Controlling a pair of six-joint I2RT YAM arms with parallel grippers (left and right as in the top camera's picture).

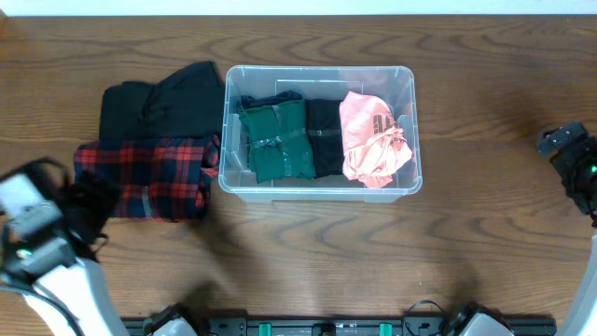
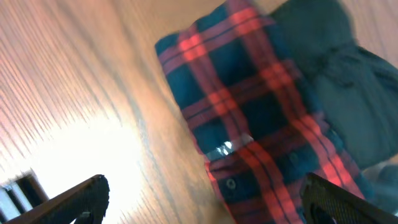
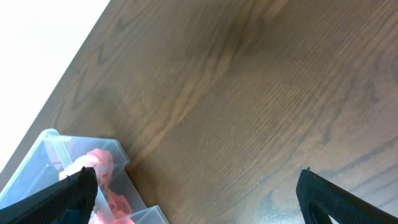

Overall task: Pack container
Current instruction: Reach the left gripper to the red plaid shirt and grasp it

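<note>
My left gripper lowers next beside the plaid shirt's end away from the container (image 2: pixel 206 36), where the table is bare, then slides in onto that end of the shirt.
The clear plastic container (image 1: pixel 409 140) stands at the table's middle back. It holds a folded green garment (image 1: pixel 276 140), a black one (image 1: pixel 326 135) and a pink one (image 1: pixel 373 138). A folded red-and-dark plaid shirt (image 1: pixel 149 175) lies on the table left of it, with a black garment (image 1: pixel 159 103) behind it. The plaid shirt (image 2: pixel 249 112) and the black garment (image 2: pixel 354 93) show in the left wrist view. My left gripper (image 2: pixel 205 202) is open and empty, hovering over the shirt's near edge. My right gripper (image 3: pixel 196 196) is open and empty, right of the container's corner (image 3: pixel 56 149).
The wooden table (image 1: pixel 485 252) spreads around the container. My left arm (image 1: pixel 47 243) is at the front left and my right arm (image 1: pixel 574 163) at the right edge. Black arm bases (image 1: pixel 326 325) line the front edge.
</note>
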